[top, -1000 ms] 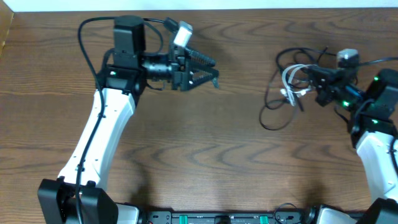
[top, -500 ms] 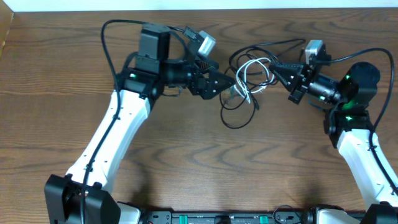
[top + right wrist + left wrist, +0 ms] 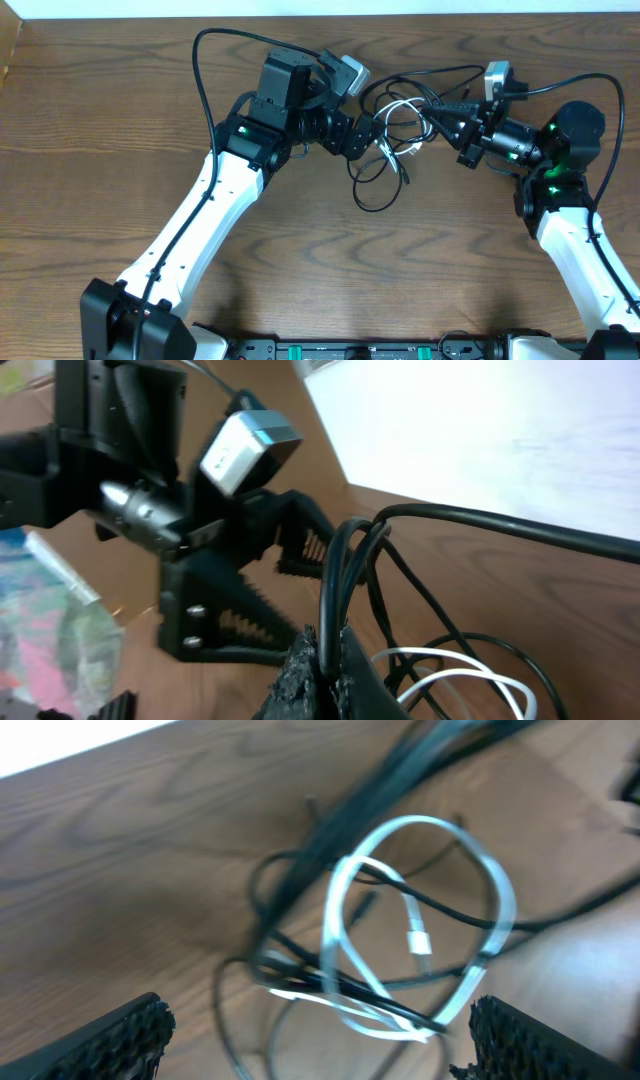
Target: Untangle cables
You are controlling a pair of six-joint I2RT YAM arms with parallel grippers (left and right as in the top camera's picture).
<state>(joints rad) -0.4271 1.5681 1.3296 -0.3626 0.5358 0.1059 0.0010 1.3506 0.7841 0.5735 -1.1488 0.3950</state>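
Observation:
My right gripper holds the black cables and needs to pull away from the tangle, to the right in the overhead view, because bare tabletop lies that way.
A tangle of thin black cables (image 3: 385, 170) and a looped white cord (image 3: 402, 118) lies at the back middle of the table. My right gripper (image 3: 447, 117) is shut on black cables (image 3: 345, 575) and holds that side of the tangle up. The white cord (image 3: 455, 670) hangs just beyond it. My left gripper (image 3: 366, 134) is open at the tangle's left edge. In the left wrist view its fingertips (image 3: 120, 1038) stand wide apart, with the white cord (image 3: 425, 925) and black cables (image 3: 330, 830) ahead between them, blurred. The left gripper (image 3: 250, 595) also shows in the right wrist view, jaws apart.
The wooden table (image 3: 300, 260) runs to a white wall strip at the far edge (image 3: 120, 8). Thick black wires arch over each arm (image 3: 215, 45). The two arms nearly meet over the tangle.
The right gripper carried the tangle left toward the table's middle. The left arm swung right and closed in until its open jaws reached the tangle's left side.

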